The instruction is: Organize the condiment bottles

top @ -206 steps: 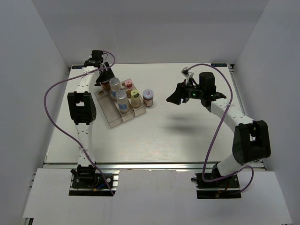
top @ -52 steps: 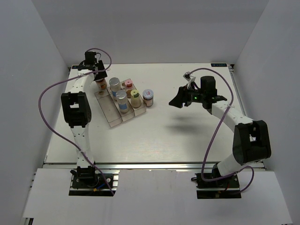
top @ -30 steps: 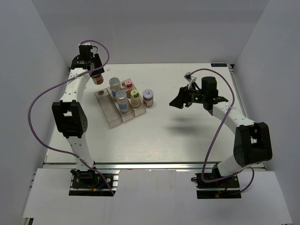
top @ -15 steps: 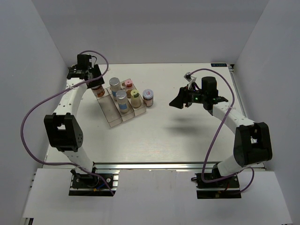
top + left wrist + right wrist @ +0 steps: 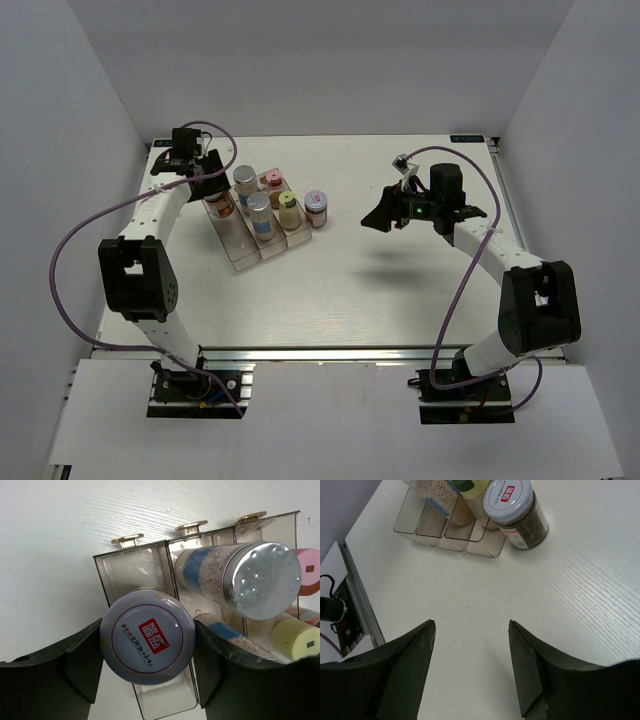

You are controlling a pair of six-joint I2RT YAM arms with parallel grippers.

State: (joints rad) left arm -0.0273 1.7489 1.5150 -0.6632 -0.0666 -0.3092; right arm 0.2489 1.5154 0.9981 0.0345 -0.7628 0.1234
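The tray's end section is empty while the other sections hold bottles, so I need to lower the white-lidded jar into it next with my left gripper.
My left gripper [image 5: 207, 187] [image 5: 147, 645] is shut on a brown jar with a white lid and red label [image 5: 221, 204] [image 5: 147, 630]. It holds the jar over the left compartment of the clear tray [image 5: 243, 250] [image 5: 125, 567]. Two silver-lidded bottles [image 5: 245, 177] [image 5: 259, 204], a pink-lidded one [image 5: 274, 180] and a pale-yellow-lidded one [image 5: 288, 202] stand in the tray's other compartments. A white-lidded jar [image 5: 316, 204] [image 5: 512, 502] stands on the table just right of the tray. My right gripper [image 5: 375, 214] [image 5: 471, 625] is open and empty above the table, to the right of that jar.
The white table [image 5: 330, 280] is walled on three sides. Its near metal rail and a cable show in the right wrist view [image 5: 355, 587]. The tray's near ends show in the right wrist view [image 5: 445, 535].
My left gripper lifted the white-lidded brown jar at the table's back left and carried it forward and right over the tray's left compartment. The right arm has stayed still.
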